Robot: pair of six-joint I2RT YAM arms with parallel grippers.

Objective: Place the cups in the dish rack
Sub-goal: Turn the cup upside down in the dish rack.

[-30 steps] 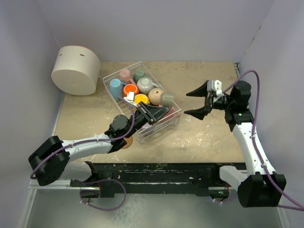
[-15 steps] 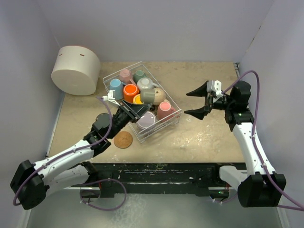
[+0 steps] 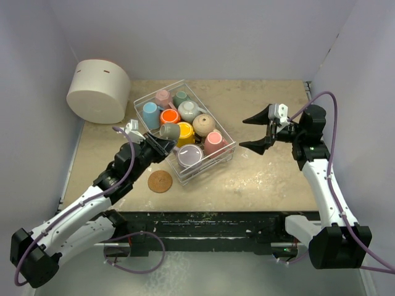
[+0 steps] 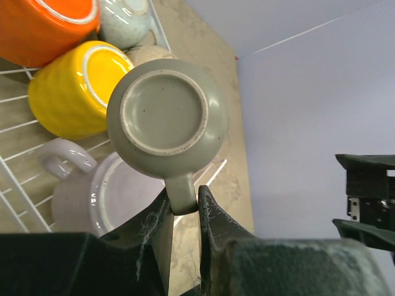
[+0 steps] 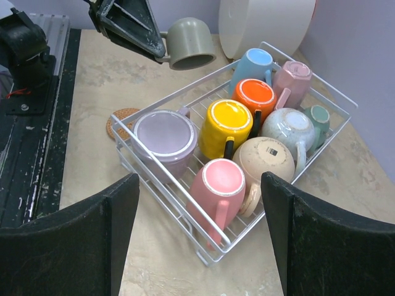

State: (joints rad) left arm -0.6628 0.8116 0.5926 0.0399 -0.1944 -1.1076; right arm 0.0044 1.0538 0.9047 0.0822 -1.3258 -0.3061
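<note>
Next I should lower my left gripper, tilting toward the rack, into the gap beside the yellow (image 5: 225, 126) and orange cups to release its cup, as bare wires show there.
The dish rack (image 3: 208, 166) (image 5: 162, 196) holds several cups, among them lilac (image 5: 163, 135), yellow (image 5: 225, 126), pink (image 5: 219, 185), beige (image 5: 265, 163) and orange (image 5: 254, 95). My left gripper (image 3: 157, 143) (image 4: 183, 200) is shut on the handle of a small olive-grey cup (image 3: 170, 131) (image 4: 166, 120). It holds that cup in the air, base toward the wrist camera, over the rack's near-left edge above the yellow cup (image 4: 71, 92) and the lilac cup (image 4: 111, 191). My right gripper (image 3: 259, 131) (image 5: 200, 240) hangs open to the right of the rack, holding nothing.
A large white cylindrical container (image 3: 99, 90) lies at the back left against the wall. A round cork coaster (image 3: 160, 181) rests on the table just in front of the rack's near-left corner. Walls close in on three sides.
My left arm has carried the olive-grey cup leftward across the rack, from its right part to its near-left edge. The right arm has not moved.
</note>
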